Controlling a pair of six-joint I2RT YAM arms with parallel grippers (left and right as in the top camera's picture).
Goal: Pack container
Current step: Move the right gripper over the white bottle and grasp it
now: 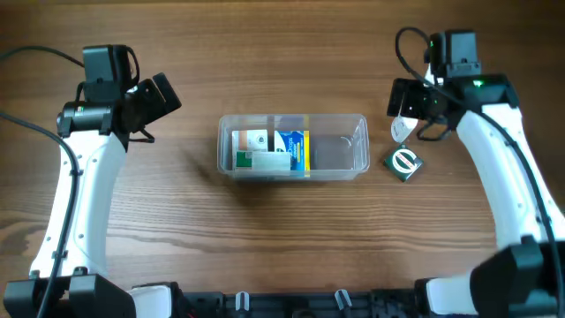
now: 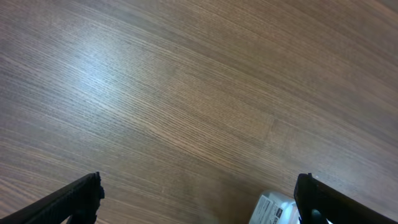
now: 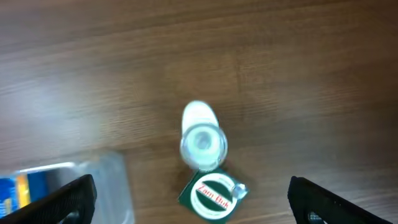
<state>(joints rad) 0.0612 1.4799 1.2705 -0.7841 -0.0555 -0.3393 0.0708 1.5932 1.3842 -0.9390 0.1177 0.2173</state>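
Observation:
I will get the fingers of my right gripper on either side of the white bottle by first going down over its clear top (image 1: 403, 128) (image 3: 204, 146).
The clear plastic container (image 1: 356, 148) sits mid-table and holds a white and green box (image 1: 254, 150) and a blue and yellow box (image 1: 293, 148); its right part is bare. A corner of it shows in the right wrist view (image 3: 74, 180). A small green box (image 1: 405, 163) with a white oval label lies right of the container, and a small clear bottle (image 1: 402, 130) stands just behind it. Both show in the right wrist view: the green box (image 3: 210, 196), the bottle (image 3: 202, 142). My right gripper (image 3: 189, 199) is open above them. My left gripper (image 2: 199, 199) is open and empty over bare wood.
The wooden table (image 1: 282, 238) stretches round the container. A white box corner (image 2: 273, 208) shows at the bottom edge of the left wrist view. Black cables run over both arms.

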